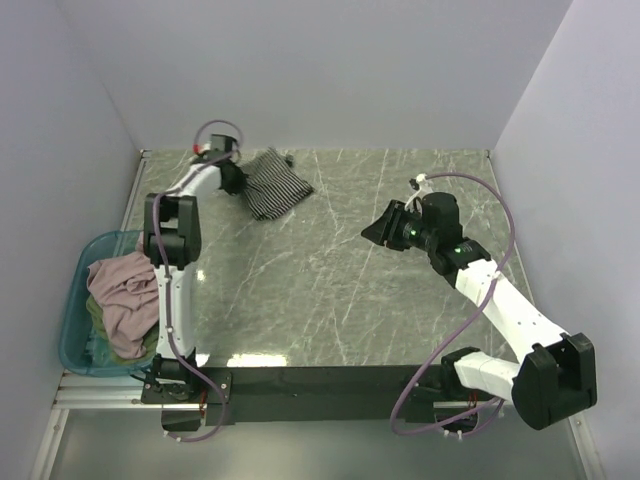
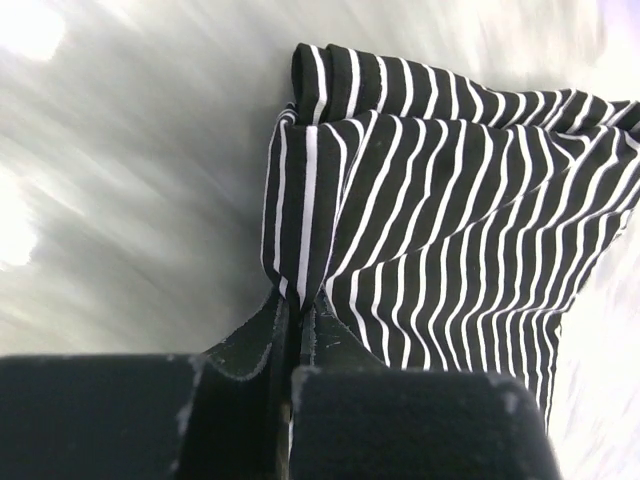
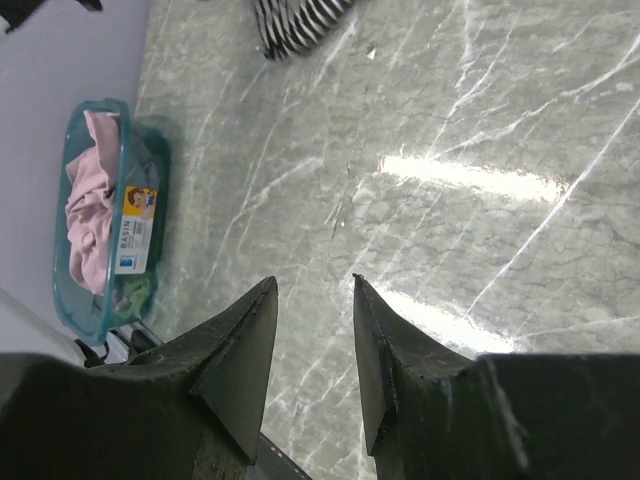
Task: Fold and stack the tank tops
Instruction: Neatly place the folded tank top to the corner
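Note:
The striped top needs to go to the left in the top view with my left gripper, to the far table corner [image 1: 158, 168]. That corner is bare for the release.
A black-and-white striped tank top [image 1: 273, 183], folded into a flat packet, is at the far left of the table. My left gripper [image 1: 237, 180] is shut on its near-left edge; in the left wrist view the striped cloth [image 2: 440, 200] is pinched between the closed fingers [image 2: 250, 345], at the left gripper [image 2: 297, 300]. A dusty pink tank top [image 1: 125, 295] fills a teal tub [image 1: 78, 275], with pale green cloth [image 1: 95, 320] under it. My right gripper [image 1: 375, 232] hovers open over the table's right middle, and the right gripper [image 3: 315, 282] holds nothing; the striped top [image 3: 295, 22] shows far off.
The teal tub [image 3: 125, 170] sits off the table's left edge beside the left arm. Grey walls close the table at the back and both sides. Bare marble table [image 1: 330, 280] lies between the arms.

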Controlling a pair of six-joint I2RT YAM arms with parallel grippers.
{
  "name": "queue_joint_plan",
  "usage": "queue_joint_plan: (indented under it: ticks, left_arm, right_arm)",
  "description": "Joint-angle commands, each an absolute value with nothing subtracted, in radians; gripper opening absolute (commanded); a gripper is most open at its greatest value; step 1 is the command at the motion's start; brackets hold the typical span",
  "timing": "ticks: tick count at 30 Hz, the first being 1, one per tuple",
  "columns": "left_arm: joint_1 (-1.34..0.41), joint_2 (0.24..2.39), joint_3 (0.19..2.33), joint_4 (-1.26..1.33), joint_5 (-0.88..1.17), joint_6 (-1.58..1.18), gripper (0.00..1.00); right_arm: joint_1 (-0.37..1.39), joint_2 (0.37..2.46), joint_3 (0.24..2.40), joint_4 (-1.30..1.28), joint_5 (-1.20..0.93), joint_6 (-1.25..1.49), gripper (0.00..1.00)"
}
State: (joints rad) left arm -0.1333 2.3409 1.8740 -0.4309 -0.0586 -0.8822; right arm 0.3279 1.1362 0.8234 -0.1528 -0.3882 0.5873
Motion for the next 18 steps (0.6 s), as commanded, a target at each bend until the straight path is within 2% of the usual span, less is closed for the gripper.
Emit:
queue_joint_plan:
  ticks: [1,8,18]
  left_arm:
    - [-0.035,2.390,1.937,-0.488,-0.140,-0.959,0.01]
    - [0.136,2.352,1.843,-0.381,-0.112,-1.101,0.01]
    - [0.258,2.276,1.761,-0.294,-0.155,-1.215,0.01]
  right_arm:
    - [0.336,1.120,0.839,-0.167,-0.383,0.558,0.44]
    - [0.337,1.149,0.847,-0.153,-0.399,0.558,0.44]
    - [0.377,1.192,0.867,-0.149,-0.370,0.555,0.44]
